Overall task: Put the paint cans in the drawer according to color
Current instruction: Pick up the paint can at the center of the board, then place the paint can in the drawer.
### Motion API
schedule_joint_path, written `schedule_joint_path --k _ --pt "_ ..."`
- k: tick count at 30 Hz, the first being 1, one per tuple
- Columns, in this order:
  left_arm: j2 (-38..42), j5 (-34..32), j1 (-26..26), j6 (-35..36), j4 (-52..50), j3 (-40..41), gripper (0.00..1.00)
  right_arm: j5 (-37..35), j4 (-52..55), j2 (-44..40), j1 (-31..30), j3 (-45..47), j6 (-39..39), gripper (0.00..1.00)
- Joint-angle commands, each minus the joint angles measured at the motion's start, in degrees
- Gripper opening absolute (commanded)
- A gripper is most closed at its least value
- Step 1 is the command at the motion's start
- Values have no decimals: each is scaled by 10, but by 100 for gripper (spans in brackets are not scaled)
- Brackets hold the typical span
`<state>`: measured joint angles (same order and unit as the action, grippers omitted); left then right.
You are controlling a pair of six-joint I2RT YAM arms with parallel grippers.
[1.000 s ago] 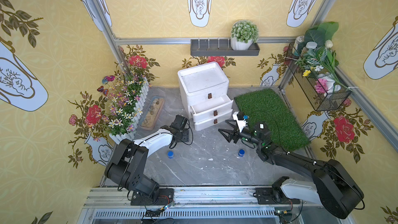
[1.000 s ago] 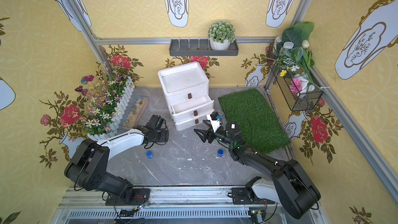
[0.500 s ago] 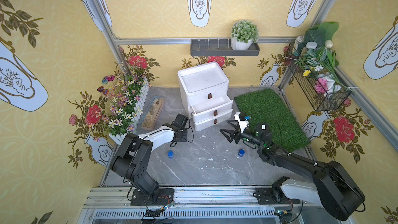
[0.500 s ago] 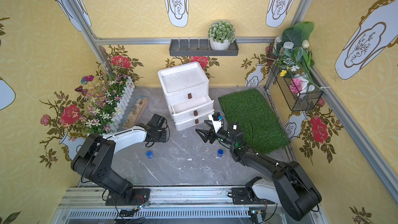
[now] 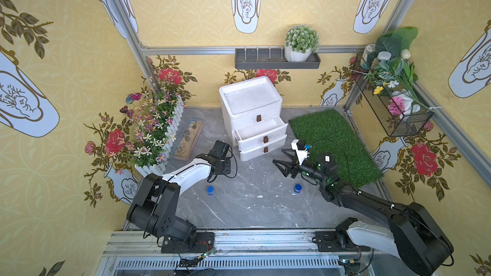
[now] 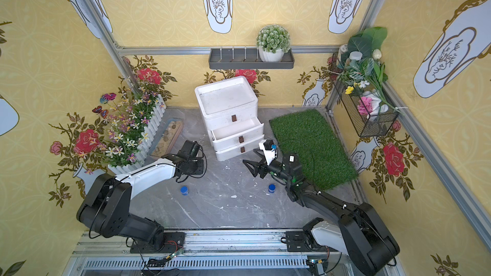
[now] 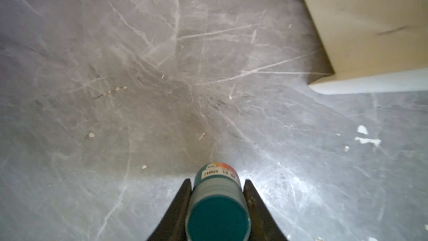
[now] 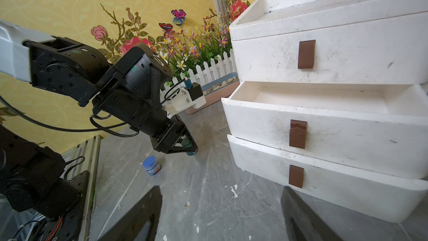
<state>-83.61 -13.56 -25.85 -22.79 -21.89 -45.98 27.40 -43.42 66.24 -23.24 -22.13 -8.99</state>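
Observation:
I will next raise my left gripper outward over the empty middle drawer [image 5: 253, 131] to let go of the dark green paint can, as that drawer is higher and farther outward.
My left gripper [image 7: 217, 181] is shut on a dark green paint can [image 7: 217, 207], its two fingers pressed against the can's sides. The right wrist view shows that gripper [image 8: 188, 147] pointing down, with the can [image 8: 188, 144] at the grey floor left of the white drawer unit. In both top views my left wrist hides it. Two blue paint cans [image 5: 210, 190] [image 5: 297, 188] stand on the floor nearer the front. The middle drawer [image 5: 261, 128] [image 8: 312, 98] is pulled out and looks empty. My right gripper [image 5: 279, 156] [image 8: 221, 191] hovers open and empty before the drawers.
A green grass mat [image 5: 332, 142] lies right of the drawer unit. On the left stand a white picket planter of flowers [image 5: 156, 128] and a pebble tray [image 5: 188, 139]. A wire basket [image 5: 393, 107] hangs on the right wall.
My left gripper has closed onto the dark green can. The left arm's elbow has swung a little. The right arm has drifted slightly and stays open.

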Motion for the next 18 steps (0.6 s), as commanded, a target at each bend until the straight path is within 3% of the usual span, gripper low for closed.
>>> schedule_joint_path --k 1,5,8,13,18 --pt "44 48 -7 -6 -9 4 29 -19 -21 -16 1 13 -2 82" --pt "103 74 -36 -10 -9 -19 29 -38 -33 -43 6 40 -9 82" --pt "98 60 -77 -6 -9 -75 29 -59 -55 -68 14 70 -23 82" --pt "-4 -5 -128 29 -42 -238 30 -77 -70 -113 34 113 -39 82" --pt "-132 -79 -136 76 -88 -393 30 -74 -74 -150 52 139 -50 82"
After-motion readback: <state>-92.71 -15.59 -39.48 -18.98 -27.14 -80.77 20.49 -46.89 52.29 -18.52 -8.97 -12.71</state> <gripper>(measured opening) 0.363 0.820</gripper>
